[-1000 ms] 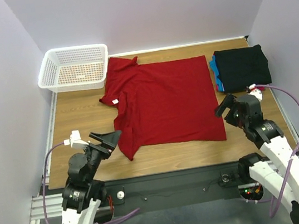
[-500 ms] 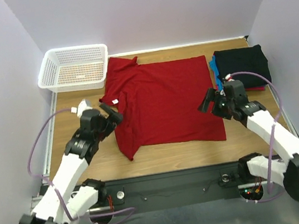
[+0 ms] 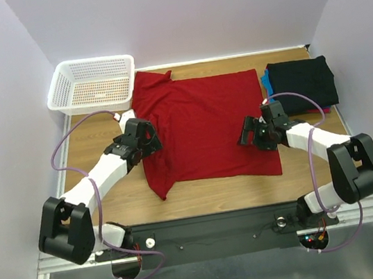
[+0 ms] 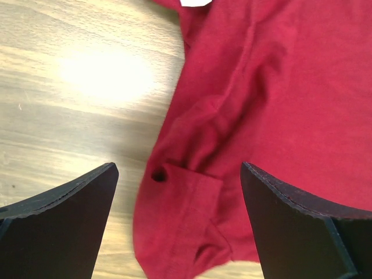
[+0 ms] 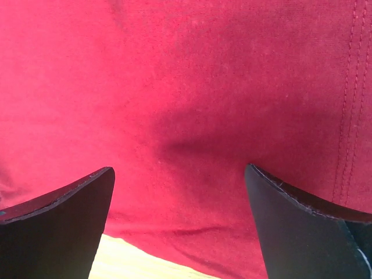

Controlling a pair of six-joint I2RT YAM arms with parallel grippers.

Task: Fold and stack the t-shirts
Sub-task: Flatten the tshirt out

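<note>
I will next lower my left gripper onto the red shirt's bunched edge (image 3: 150, 162) (image 4: 177, 174) beside the bare table, between its open fingers, and close it, because that edge is rumpled.
A plain bright red t-shirt (image 3: 202, 126) lies spread flat in the middle of the table. My left gripper (image 3: 146, 142) is open and low over its left side, with a folded sleeve (image 4: 192, 192) between the fingers. My right gripper (image 3: 249, 132) is open and low over the shirt's right part, near the hem (image 5: 192, 232); red cloth fills that view. A stack of folded t-shirts stands at the back right: a black one (image 3: 302, 84) on top, with blue (image 3: 268, 89) and pink-red (image 3: 324, 110) edges showing under it.
A white plastic lattice basket (image 3: 92, 85) stands at the back left corner. Bare wooden table (image 3: 96, 142) shows left of the shirt and along the front edge. White walls close in the sides and back.
The left arm has reached forward from near the front edge, and the right one has moved left from the shirt's right edge. The left gripper has come over the shirt's left sleeve, the right gripper over its right part. The shirt has not moved.
</note>
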